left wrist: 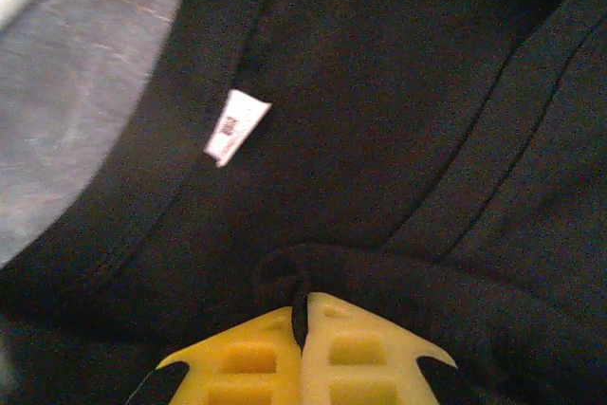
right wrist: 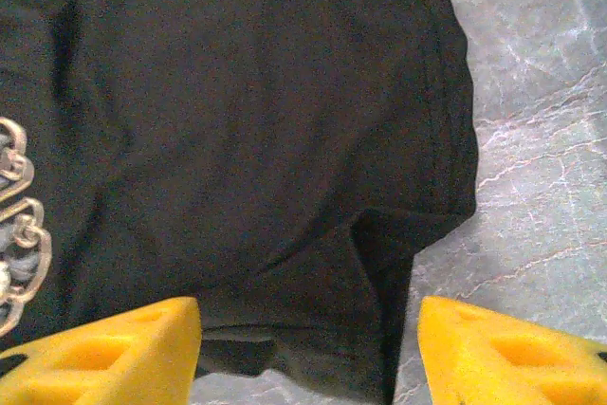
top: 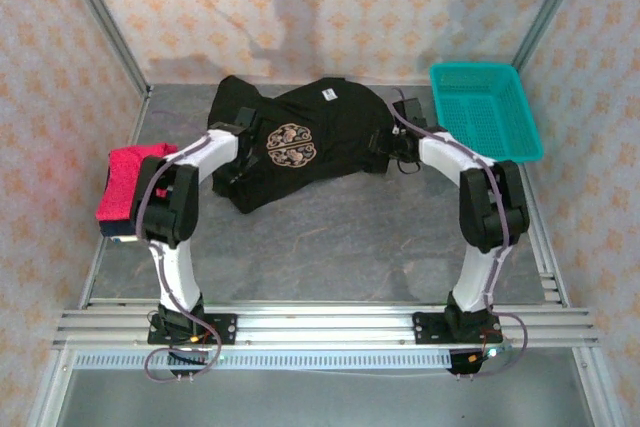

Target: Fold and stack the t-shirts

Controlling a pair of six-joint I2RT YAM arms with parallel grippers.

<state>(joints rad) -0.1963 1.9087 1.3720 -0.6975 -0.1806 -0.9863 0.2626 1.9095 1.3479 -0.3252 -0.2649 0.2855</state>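
Note:
I will next pull the fold pinched in my left gripper back toward the bare grey tabletop and let go of it there, because this side of the black t-shirt (top: 320,132) is bunched.
The black t-shirt (top: 320,132) lies crumpled at the back middle of the table, with its beige round emblem (top: 288,144) and white label (top: 328,94) facing up. My left gripper (top: 240,142) is at its left side. In the left wrist view the left gripper (left wrist: 303,303) is shut on a pinched fold of the black t-shirt (left wrist: 398,139), near a white label (left wrist: 237,125). My right gripper (top: 385,142) is at the tee's right edge. There the right gripper (right wrist: 308,315) stands open, its yellow fingers (right wrist: 114,348) on either side of the hem of the black t-shirt (right wrist: 247,120). The crimson-pink t-shirt (top: 125,182) lies folded at the left.
A teal mesh basket (top: 485,112) stands at the back right corner. Grey table surface (top: 330,237) stretches between the arms toward the near rail. Patterned walls close in the back and both sides.

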